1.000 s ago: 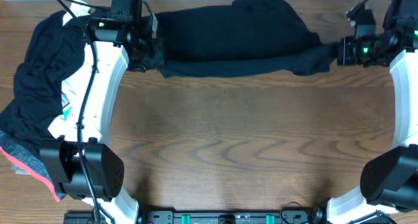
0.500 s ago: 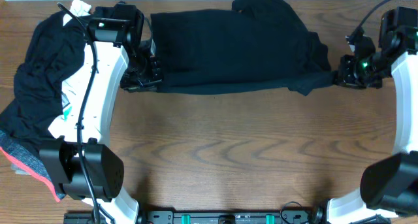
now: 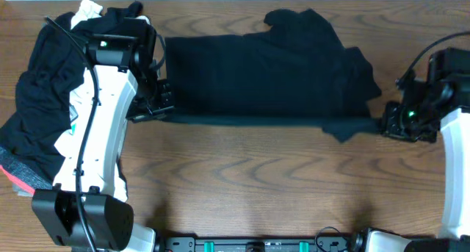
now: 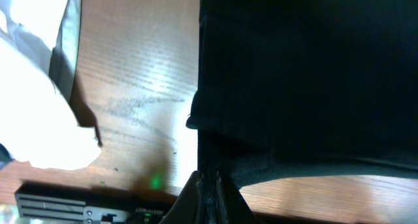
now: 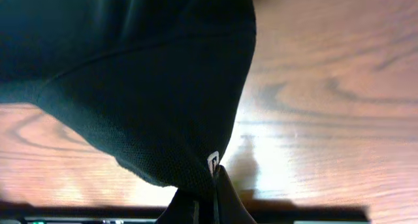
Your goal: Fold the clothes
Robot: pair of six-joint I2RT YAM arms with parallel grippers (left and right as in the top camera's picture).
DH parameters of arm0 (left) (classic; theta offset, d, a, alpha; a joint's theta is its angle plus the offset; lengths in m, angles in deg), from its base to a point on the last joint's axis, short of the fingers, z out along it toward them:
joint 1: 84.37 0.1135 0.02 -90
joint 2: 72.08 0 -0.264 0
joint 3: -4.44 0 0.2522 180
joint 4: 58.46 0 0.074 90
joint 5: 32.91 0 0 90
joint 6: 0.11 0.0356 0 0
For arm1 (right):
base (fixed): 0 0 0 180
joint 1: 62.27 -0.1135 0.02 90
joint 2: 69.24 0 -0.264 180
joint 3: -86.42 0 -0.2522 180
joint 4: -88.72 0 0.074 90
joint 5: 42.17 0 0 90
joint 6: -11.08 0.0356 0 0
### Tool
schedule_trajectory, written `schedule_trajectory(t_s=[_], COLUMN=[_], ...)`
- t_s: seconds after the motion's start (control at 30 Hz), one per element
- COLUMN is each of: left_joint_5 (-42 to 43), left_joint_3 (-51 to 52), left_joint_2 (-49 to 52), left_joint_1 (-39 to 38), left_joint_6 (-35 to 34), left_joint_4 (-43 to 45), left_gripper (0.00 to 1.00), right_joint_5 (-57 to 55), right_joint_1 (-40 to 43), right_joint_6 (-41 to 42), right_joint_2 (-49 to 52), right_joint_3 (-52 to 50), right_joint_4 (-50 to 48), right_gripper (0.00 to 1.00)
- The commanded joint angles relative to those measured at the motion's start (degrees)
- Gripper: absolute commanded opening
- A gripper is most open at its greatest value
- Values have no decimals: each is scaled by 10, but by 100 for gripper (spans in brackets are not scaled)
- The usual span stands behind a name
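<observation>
The hem is still raised off the table. My left gripper should next move outward and down to let it go over the shirt's side by the heap.
A black shirt lies stretched across the far middle of the table. My left gripper is shut on its near-left edge, and the left wrist view shows the dark hem pinched between the fingertips. My right gripper is shut on the shirt's near-right corner; in the right wrist view the fabric, with a small white tag, runs into the closed jaws. More clothes lie in a heap at the far left, black pieces with a white top and a coral-red edge.
Bare wooden table stretches in front of the shirt. The pile of clothes sits under and beside the left arm. A black rail runs along the near edge.
Both grippers have drawn the shirt's near edge toward the front of the table, and the shirt now lies spread wider and flatter.
</observation>
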Motion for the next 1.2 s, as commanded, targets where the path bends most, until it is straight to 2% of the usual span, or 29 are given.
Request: schedule_trajectory(t_s=[0.0,0.13,0.27,0.47,0.73,1.17], left_joint_5=[-20,-18,-17,-18,-24,-49], left_joint_3=[38,97,152,212,225,225], left_joint_2=[-1,-1,-1,0,0,9], left_joint_1=[2,2,2,2,2,2], left_joint_6=[-16,-22,-33,-41,-40,-29], left_joint_4=[6,41,92,224,404,459], left_gripper=[6,6,6,6,6,6], right_joint_5=[-12,-12,15,83,89,90], right_joint_1=[3,3,3,0,-31,-54], right_joint_6=[24,24,23,23,23,24], right_joint_2=[-4,-4,-4,-4,8,102], right_joint_3=[-33,-55,-77,-123,-178,-187], right_joint_4=[-9,-21,-77,-233,-420,-527], right_gripper=[1,1,1,1,1,1])
